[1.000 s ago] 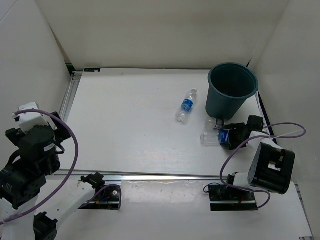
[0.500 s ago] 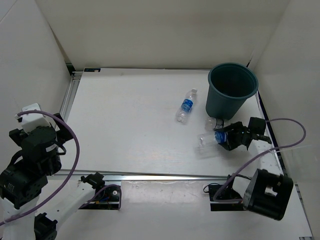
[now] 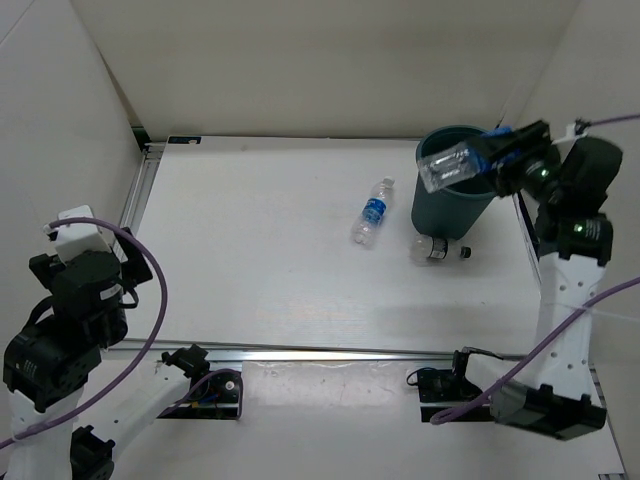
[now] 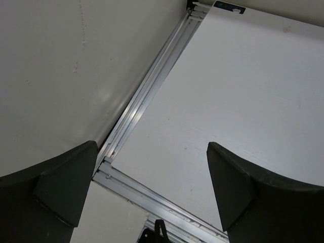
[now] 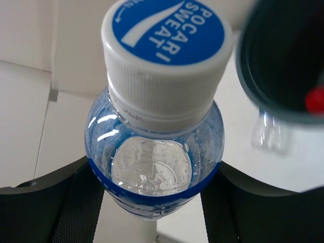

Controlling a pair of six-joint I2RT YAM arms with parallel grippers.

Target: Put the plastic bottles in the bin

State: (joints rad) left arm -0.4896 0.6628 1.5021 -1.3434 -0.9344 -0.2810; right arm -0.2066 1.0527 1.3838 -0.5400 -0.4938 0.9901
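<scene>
My right gripper moves outward next, tilts down toward the bin's opening and releases the bottle, because it is still held in the air short of the bin's opening.
My right gripper is shut on a clear bottle with a blue label and holds it lying sideways in the air over the near rim of the dark teal bin. In the right wrist view my gripper holds the bottle by its body, white-and-blue cap toward the camera. The bin's rim is at the upper right, with a red cap inside. A second blue-label bottle lies on the table left of the bin. A third lies at the bin's base. My left gripper is open and empty.
White walls enclose the table on the left, back and right. An aluminium rail runs along the table's left edge and another along the near edge. A small dark cap is on the bottle at the bin's base.
My right arm has lifted the bottle from the table near the bin's base up to the bin's rim. The left arm has barely moved.
</scene>
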